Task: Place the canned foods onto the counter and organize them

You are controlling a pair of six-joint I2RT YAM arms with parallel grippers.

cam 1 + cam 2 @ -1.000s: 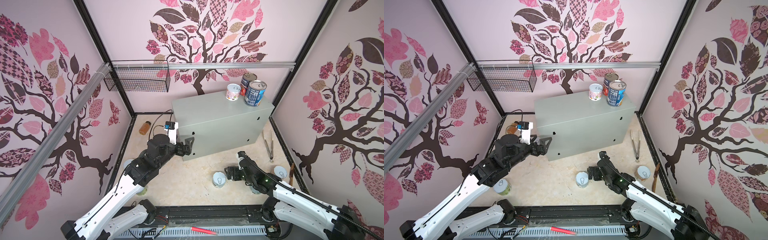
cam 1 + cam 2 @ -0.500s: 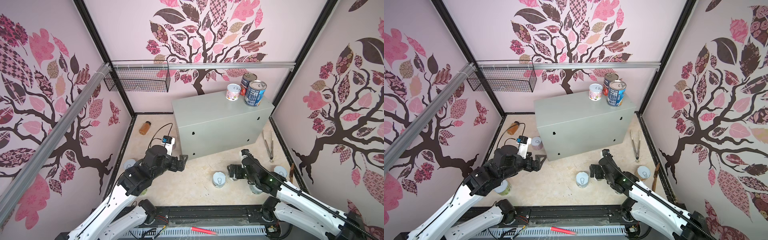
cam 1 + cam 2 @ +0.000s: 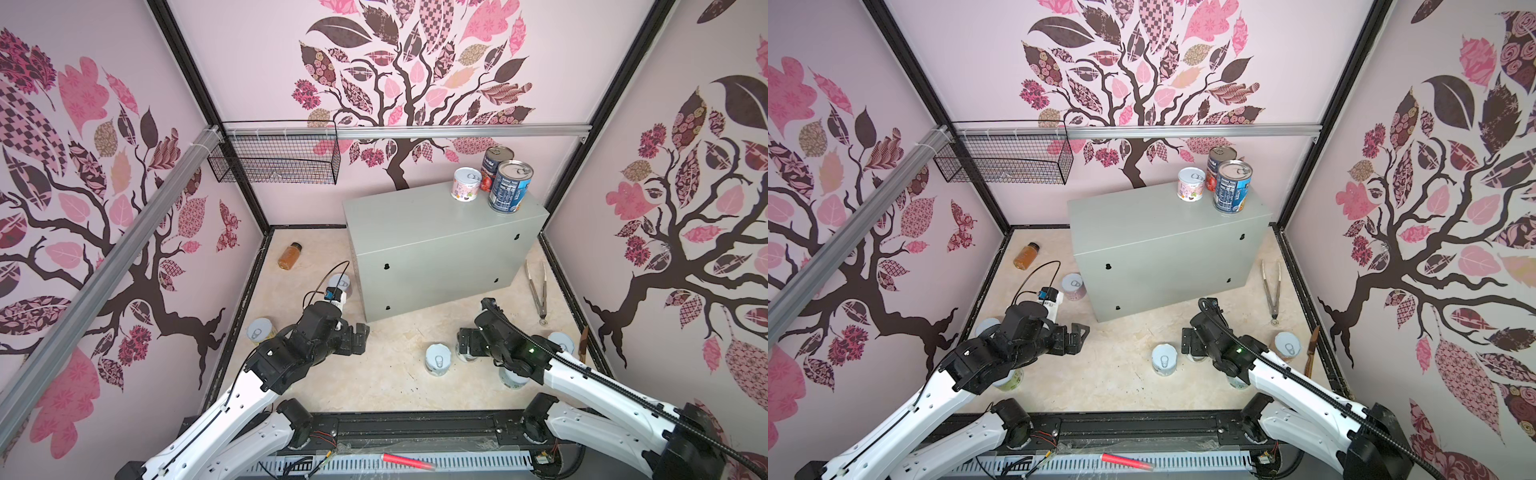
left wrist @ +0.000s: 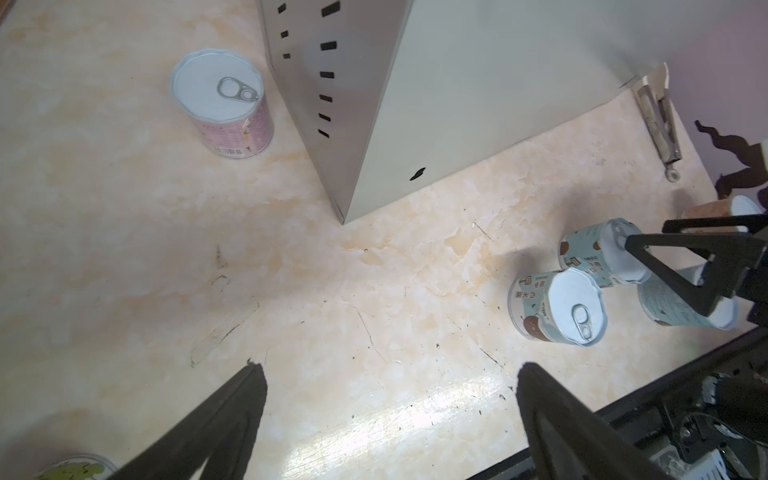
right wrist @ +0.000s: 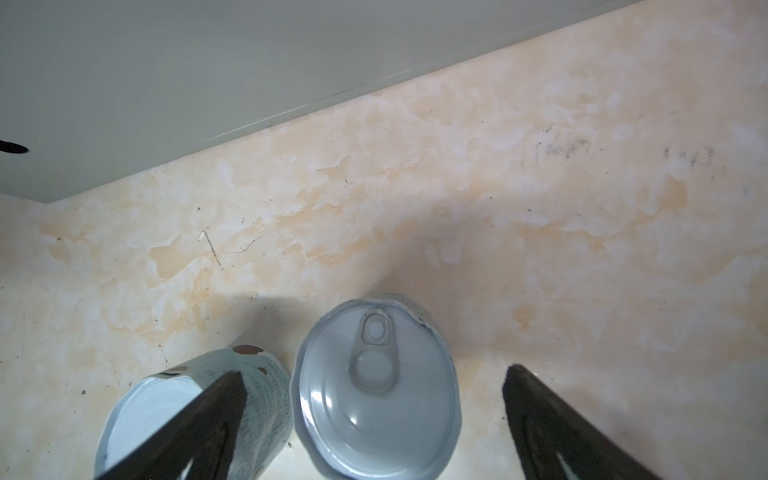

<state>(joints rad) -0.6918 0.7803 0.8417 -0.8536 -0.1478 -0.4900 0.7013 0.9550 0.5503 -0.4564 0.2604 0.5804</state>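
Observation:
I should lower my right gripper around the white-lidded can (image 3: 466, 357) (image 5: 376, 386) below it next and close on the can's sides. Its open fingers are already on both sides of the can's lid.
The grey counter (image 3: 440, 232) (image 3: 1163, 241) carries three canned foods at its far right: a short pink can (image 3: 466, 184), a red-tomato can (image 3: 492, 164) and a blue can (image 3: 509, 187). Several short cans stand on the floor. My right gripper (image 5: 374, 374) (image 3: 463, 340) is open and straddles a white-lidded can (image 5: 376, 386) without touching it. A pale-blue can (image 5: 195, 407) (image 3: 438, 360) stands just outside one finger. My left gripper (image 4: 388, 374) (image 3: 361, 338) hangs open over bare floor, holding nothing. A pink can (image 4: 224, 104) (image 3: 343, 285) stands by the counter's left end.
An amber bottle (image 3: 289, 255) lies at the back left and metal tongs (image 3: 536, 291) lie right of the counter. More cans stand at the left wall (image 3: 261, 330) and right wall (image 3: 561, 341). A wire basket (image 3: 274, 162) hangs on the back wall.
My left gripper has come away from the counter's front left corner, dropping down and back toward the front, still open. The right gripper has barely shifted over its can.

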